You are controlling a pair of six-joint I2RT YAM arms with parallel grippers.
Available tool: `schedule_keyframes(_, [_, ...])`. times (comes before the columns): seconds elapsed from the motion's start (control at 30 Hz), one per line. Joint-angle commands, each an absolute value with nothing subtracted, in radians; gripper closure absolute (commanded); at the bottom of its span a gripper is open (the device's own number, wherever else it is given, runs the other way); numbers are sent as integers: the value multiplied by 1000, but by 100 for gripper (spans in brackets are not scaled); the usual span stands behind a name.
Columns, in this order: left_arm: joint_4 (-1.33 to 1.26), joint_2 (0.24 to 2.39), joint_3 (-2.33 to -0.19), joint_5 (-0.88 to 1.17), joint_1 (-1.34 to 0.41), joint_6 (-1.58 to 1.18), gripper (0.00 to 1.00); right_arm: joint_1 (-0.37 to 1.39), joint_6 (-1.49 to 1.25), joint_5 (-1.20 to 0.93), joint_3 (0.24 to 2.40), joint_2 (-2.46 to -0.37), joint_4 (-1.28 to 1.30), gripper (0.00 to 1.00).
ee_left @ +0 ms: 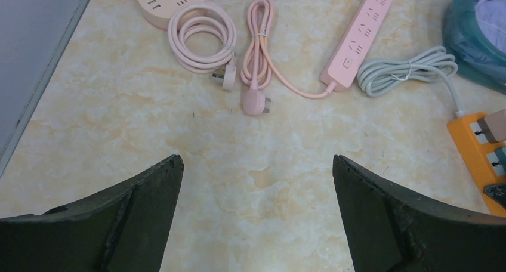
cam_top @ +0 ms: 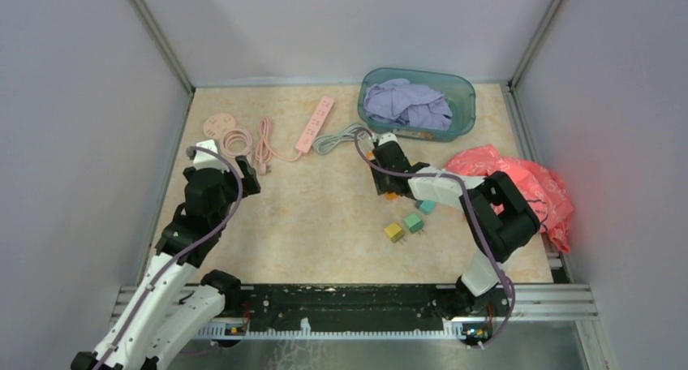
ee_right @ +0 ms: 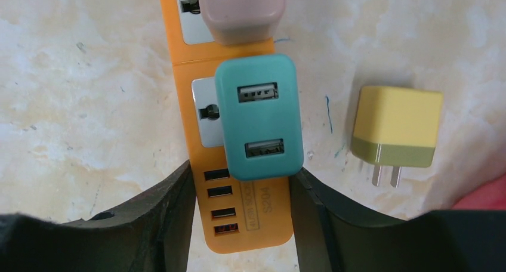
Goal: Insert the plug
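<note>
My left gripper has room over bare table at the side of the table away from the bundled cord, so it will move outward and down onto the coiled pink cord next.
An orange power strip (ee_right: 244, 218) lies on the table; it also shows in the top view (cam_top: 390, 195). A teal USB plug (ee_right: 259, 123) sits on its second socket, slightly askew, and a pink plug (ee_right: 241, 9) sits on the socket above. My right gripper (ee_right: 241, 167) is at the strip's USB end. It is closed on the strip's USB end, its jaws standing either side of the teal plug's lower end. The right finger touches the plug's corner and the left presses against the strip's left edge. My left gripper (ee_left: 256, 158) is wide open and empty over bare table, far left of the strip (ee_left: 477, 147).
A yellow plug (ee_right: 397, 126) lies right of the strip. Yellow (cam_top: 394, 232), green (cam_top: 414, 222) and teal (cam_top: 426, 206) plugs lie loose in front. A pink strip (ee_left: 358, 36), coiled cords (ee_left: 200, 36), a teal bin (cam_top: 418, 102) and a red bag (cam_top: 527, 183) lie around.
</note>
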State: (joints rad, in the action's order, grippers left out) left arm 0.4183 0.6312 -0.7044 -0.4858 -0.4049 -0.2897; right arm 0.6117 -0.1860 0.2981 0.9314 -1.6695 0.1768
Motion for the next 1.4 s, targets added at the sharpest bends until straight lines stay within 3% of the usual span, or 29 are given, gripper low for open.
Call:
schedule_keyframes(0.0, [384,668,-714,-444,-368,-269,0,609,-172,272,961,-1662,31,53])
schedule_keyframes(0.2, [370,765,-738,-373,-317,-300,0,609,-155,195,904,-1557,-5,30])
schedule_keyframes(0.4, [334,915,-796,-321,-220,-338,0,609,-174,144,775,-1390,-84,18])
schedule_keyframes(0.87, [280,1410,-1004,-220,36,-479,3,609,-215,205,426,-1056,-462,13])
schedule_keyframes(1.37, [315,1852,-1295,-126,166,-426,27,609,-189,256,378,-1060,-530,13])
